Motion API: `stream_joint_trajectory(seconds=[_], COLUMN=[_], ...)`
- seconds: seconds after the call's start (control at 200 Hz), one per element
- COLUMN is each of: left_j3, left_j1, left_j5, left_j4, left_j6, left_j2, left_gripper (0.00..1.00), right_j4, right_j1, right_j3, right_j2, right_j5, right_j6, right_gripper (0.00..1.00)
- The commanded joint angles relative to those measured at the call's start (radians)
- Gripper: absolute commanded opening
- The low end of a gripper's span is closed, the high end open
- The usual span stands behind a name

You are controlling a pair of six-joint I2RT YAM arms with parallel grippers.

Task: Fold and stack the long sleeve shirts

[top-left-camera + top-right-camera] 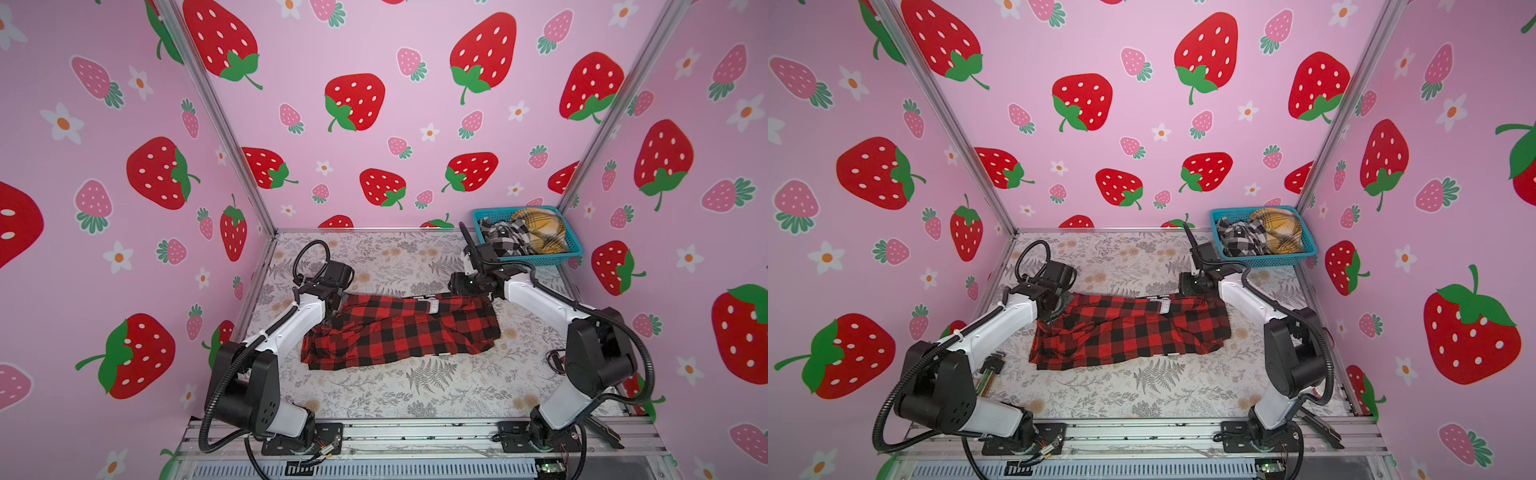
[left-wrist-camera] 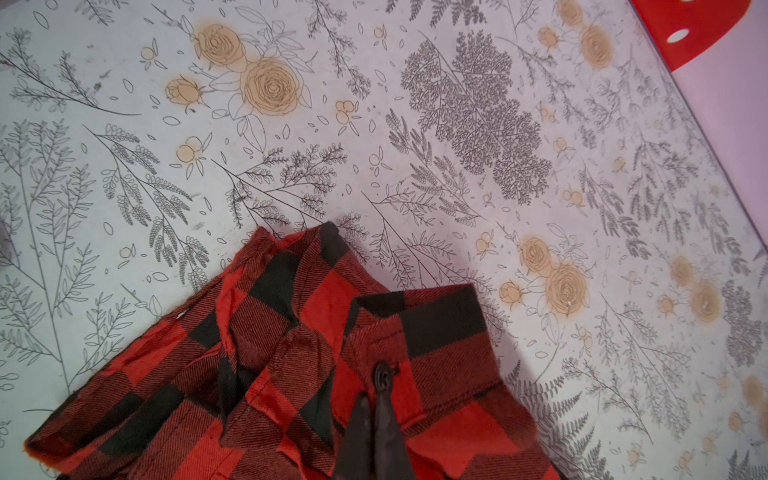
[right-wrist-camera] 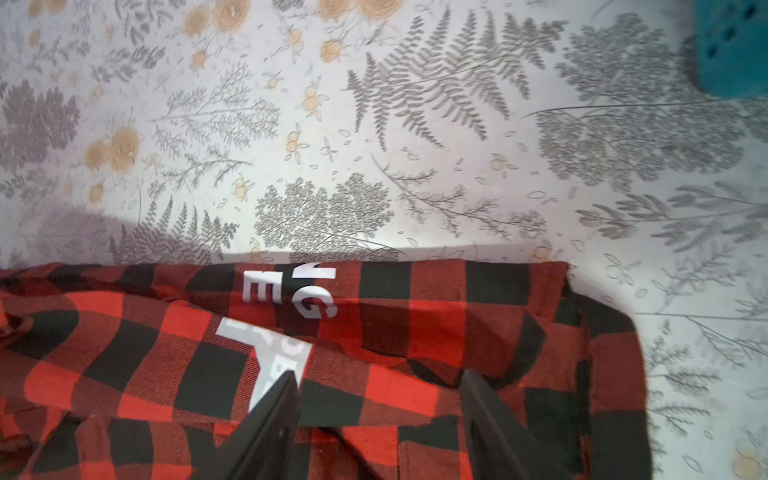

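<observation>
My left gripper needs to move down next and open its fingers to release the buttoned cuff (image 2: 415, 332), because the gripper's fingers are still holding the cuff up above the table (image 2: 448, 268).
A red-and-black check long sleeve shirt (image 1: 399, 332) (image 1: 1133, 332) lies across the middle of the table, roughly folded into a long band, with white block letters (image 3: 307, 299) along its far edge. My left gripper (image 2: 376, 399) is at the shirt's far left end (image 1: 334, 309). It is shut, its tips pinching the buttoned cuff (image 2: 415, 332), which rises off the table. Over the shirt's far right part (image 3: 166, 374) my right gripper (image 3: 380, 374) (image 1: 461, 286) hovers open, with nothing between its fingers.
A teal basket (image 1: 540, 259) (image 1: 1266, 262) stands at the back right corner, just behind the right arm. It holds a black-and-white plaid shirt (image 1: 498, 237) and a yellow plaid one (image 1: 540, 228). Pink strawberry walls close the table on three sides.
</observation>
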Motion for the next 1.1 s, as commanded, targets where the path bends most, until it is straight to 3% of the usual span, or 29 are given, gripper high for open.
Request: stream_joint_trajectory(seconds=[0.0,0.25,0.575,0.765,0.861,0.921,1.001,1.096], left_j3=[-0.013,-0.048,-0.083,-0.065,0.002,0.056,0.125,0.196], left_j1=[0.015,0.047,0.056,0.072,0.079,0.079,0.082,0.084], left_j5=[0.001,0.029,0.063,0.151,0.165,0.119,0.056,0.026], left_j4=[0.019,0.040,-0.002,-0.011,-0.104,-0.198,-0.303,-0.379], left_j6=[-0.028,-0.046,-0.065,-0.012,0.042,0.061,0.103,0.166], left_j2=[0.018,0.073,0.120,0.157,0.132,0.100,0.052,0.012], left_gripper=[0.00,0.00,0.00,0.00,0.35,0.50,0.61,0.63], right_j4=[-0.069,-0.066,-0.039,-0.052,-0.084,-0.104,-0.135,-0.166], right_j1=[0.008,0.006,0.006,0.006,0.006,0.006,0.009,0.020], right_j3=[0.053,0.037,-0.022,-0.009,0.025,0.048,0.072,0.073], right_j2=[0.085,0.179,0.237,0.205,0.169,0.137,0.085,0.016], right_j5=[0.049,0.073,0.105,0.105,0.112,0.121,0.124,0.136], right_j6=[-0.038,-0.027,-0.021,-0.030,-0.038,-0.043,-0.046,-0.043], right_gripper=[0.56,0.47,0.46,0.46,0.47,0.49,0.51,0.53])
